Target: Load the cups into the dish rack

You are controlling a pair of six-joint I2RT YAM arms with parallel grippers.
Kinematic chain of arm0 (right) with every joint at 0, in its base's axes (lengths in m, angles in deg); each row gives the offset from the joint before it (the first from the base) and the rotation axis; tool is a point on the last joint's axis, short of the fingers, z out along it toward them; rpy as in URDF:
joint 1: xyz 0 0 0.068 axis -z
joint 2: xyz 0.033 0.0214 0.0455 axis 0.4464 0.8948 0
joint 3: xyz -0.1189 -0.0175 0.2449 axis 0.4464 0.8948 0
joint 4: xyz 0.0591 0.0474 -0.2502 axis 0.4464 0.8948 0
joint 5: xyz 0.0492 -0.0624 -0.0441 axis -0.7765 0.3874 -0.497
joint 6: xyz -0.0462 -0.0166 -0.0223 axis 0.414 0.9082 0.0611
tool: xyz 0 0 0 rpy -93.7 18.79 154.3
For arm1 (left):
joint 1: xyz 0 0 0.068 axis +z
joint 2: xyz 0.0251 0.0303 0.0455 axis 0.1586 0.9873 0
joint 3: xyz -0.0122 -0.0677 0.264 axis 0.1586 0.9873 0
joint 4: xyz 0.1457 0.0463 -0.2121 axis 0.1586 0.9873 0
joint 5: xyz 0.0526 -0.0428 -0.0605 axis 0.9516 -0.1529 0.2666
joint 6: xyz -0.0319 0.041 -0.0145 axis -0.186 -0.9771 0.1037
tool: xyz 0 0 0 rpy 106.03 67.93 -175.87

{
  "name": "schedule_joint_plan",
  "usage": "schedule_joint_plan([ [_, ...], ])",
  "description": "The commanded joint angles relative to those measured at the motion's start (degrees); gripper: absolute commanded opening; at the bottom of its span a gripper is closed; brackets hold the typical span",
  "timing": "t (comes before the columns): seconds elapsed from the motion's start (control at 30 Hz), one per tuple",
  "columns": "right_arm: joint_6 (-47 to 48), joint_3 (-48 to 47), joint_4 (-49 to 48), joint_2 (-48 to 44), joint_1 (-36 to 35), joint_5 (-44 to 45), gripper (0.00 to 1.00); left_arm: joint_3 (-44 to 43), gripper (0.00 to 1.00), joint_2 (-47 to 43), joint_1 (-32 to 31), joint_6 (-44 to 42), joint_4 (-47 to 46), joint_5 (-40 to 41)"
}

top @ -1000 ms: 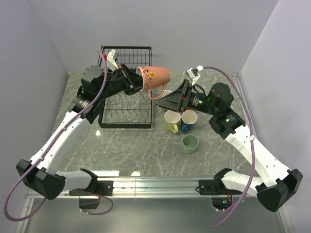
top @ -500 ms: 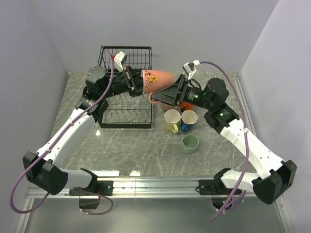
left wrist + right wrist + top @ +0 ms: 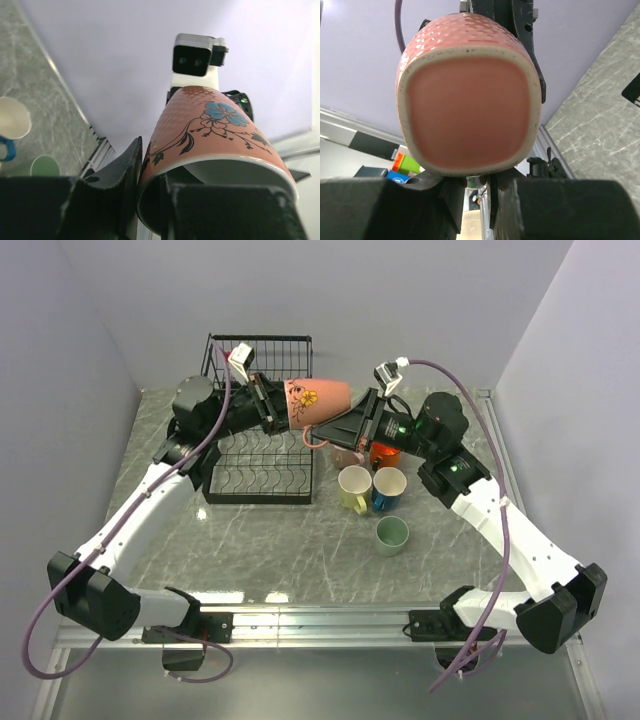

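I should swing my right gripper outward next and release the pink cup in the upper basket, because the basket lies outward and to the gripper's left in the top view.
A pink cup [image 3: 320, 400] with a flower print hangs on its side in the air beside the dish rack [image 3: 258, 490]. My left gripper [image 3: 280, 412] is shut on its rim, one finger inside and one outside [image 3: 150, 170]. My right gripper [image 3: 322, 432] has come in from the right, under the cup's base [image 3: 470, 110]. Its jaws [image 3: 479, 185] stand closed to a narrow slit where the handle hangs. On the table stand a pale yellow cup [image 3: 353, 488], a blue cup [image 3: 388, 487] and a pale green cup [image 3: 392, 534]. An orange cup [image 3: 385, 455] and another pink cup [image 3: 345, 456] are partly hidden under my right arm.
The rack's raised upper basket [image 3: 262, 352] stands at the back against the wall, behind my left wrist. The slotted lower tray reaches toward the cluster of cups. Walls close in on the left, the back and the right of the marble table [image 3: 280, 560].
My right gripper has moved left up to the pink cup and closed from wide open to a narrow slit. The left gripper has kept its hold and shifted the cup slightly.
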Motion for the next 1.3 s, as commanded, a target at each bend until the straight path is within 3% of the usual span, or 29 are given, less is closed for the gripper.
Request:
schedule_joint_plan([
  [0.0,4.49,-7.32,-2.23,1.26,-0.05,2.26,0.00,-3.15,0.15,-0.56,-0.93,-7.50,17.48,0.97],
  [0.07,8.60,-11.02,2.16,2.48,0.04,4.53,0.00,-9.65,0.35,-1.00,-0.85,-13.39,30.04,14.19],
  [0.1,9.94,-15.04,6.53,2.92,0.04,4.98,0.00,-11.23,0.50,-0.91,-0.58,-16.73,34.28,17.75],
  [0.13,11.43,-17.00,8.66,4.41,0.21,5.86,0.00,-13.86,0.57,-0.74,-0.32,-18.07,41.97,20.22],
  [0.23,14.34,-22.80,13.95,7.39,1.44,7.79,0.00,-17.13,0.70,0.06,0.47,-21.94,51.43,28.84],
  [0.33,16.71,-29.55,19.57,11.96,2.15,11.22,0.00,-15.92,0.77,-1.69,0.65,-23.00,58.56,37.19],
  [0.4,19.87,-34.65,26.76,15.04,2.06,15.25,0.00,-14.60,0.77,-4.06,0.91,-22.56,62.26,40.53],
  [0.57,27.34,-59.60,46.43,30.41,-0.31,35.81,0.00,-8.45,0.75,-9.60,1.09,-21.16,65.87,45.82],
  [0.6,28.31,-68.69,48.48,36.09,-0.83,38.88,0.00,-6.35,0.74,-11.61,1.00,-20.98,66.39,45.91],
  [0.7,30.51,-81.05,52.55,44.82,-3.03,48.47,0.00,-2.83,0.72,-14.87,1.00,-20.54,67.36,45.91],
  [0.83,34.37,-71.79,41.85,45.20,-6.37,57.00,0.00,-0.27,0.70,-17.61,1.09,-20.36,69.12,45.91],
  [0.97,41.05,-81.06,39.98,54.59,-8.66,61.58,0.00,-1.58,0.69,-18.05,1.00,-22.03,72.98,48.71],
  [1.1,42.55,-74.77,31.73,55.66,-9.28,66.41,0.00,-2.64,0.69,-17.26,1.00,-23.79,75.62,50.47],
  [1.27,47.56,-80.04,29.88,61.99,-9.19,72.04,0.00,-1.41,0.68,-17.52,1.00,-23.79,78.08,52.32],
])
